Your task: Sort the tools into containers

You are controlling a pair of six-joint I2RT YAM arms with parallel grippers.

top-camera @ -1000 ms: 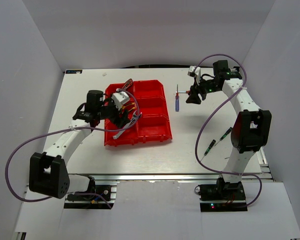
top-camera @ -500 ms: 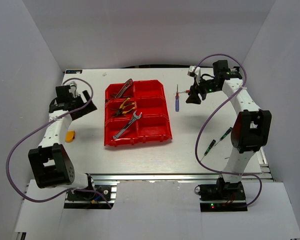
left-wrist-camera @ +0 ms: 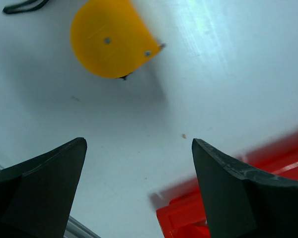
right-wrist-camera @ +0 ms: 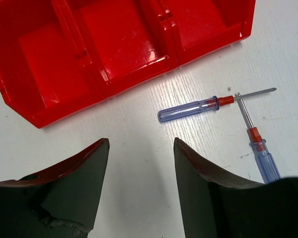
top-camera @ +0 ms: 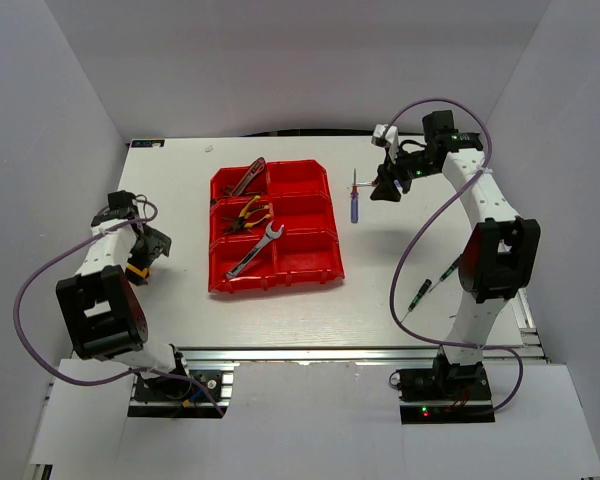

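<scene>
The left gripper moves down and away from the red bins (top-camera: 315,215) next, until its fingers are on both sides of the small orange piece (top-camera: 137,272).
The red bins (top-camera: 315,215) stand left of the table's middle. The red-black pliers (top-camera: 246,178), the yellow pliers (top-camera: 248,213) and the silver wrench (top-camera: 256,249) lie in the left column of bins. My left gripper (top-camera: 147,250) is open and empty at the table's left edge, just above the small orange piece (top-camera: 137,272), which in the left wrist view (left-wrist-camera: 111,39) lies beyond the fingertips (left-wrist-camera: 54,168). My right gripper (top-camera: 384,191) is open and empty beside the blue screwdriver (top-camera: 354,207) and the red-collared screwdriver (top-camera: 354,181). Both screwdrivers (right-wrist-camera: 188,109) (right-wrist-camera: 257,144) lie ahead of it.
Two green-black screwdrivers (top-camera: 420,294) (top-camera: 450,267) lie on the table near the right arm's base. A corner of the red bins (left-wrist-camera: 223,210) shows in the left wrist view, and their right column (right-wrist-camera: 114,49) in the right wrist view. White walls enclose the table.
My left gripper has left the bins, where the wrench now lies, swung to the table's left edge and come down by the orange piece. My right gripper shifted slightly.
</scene>
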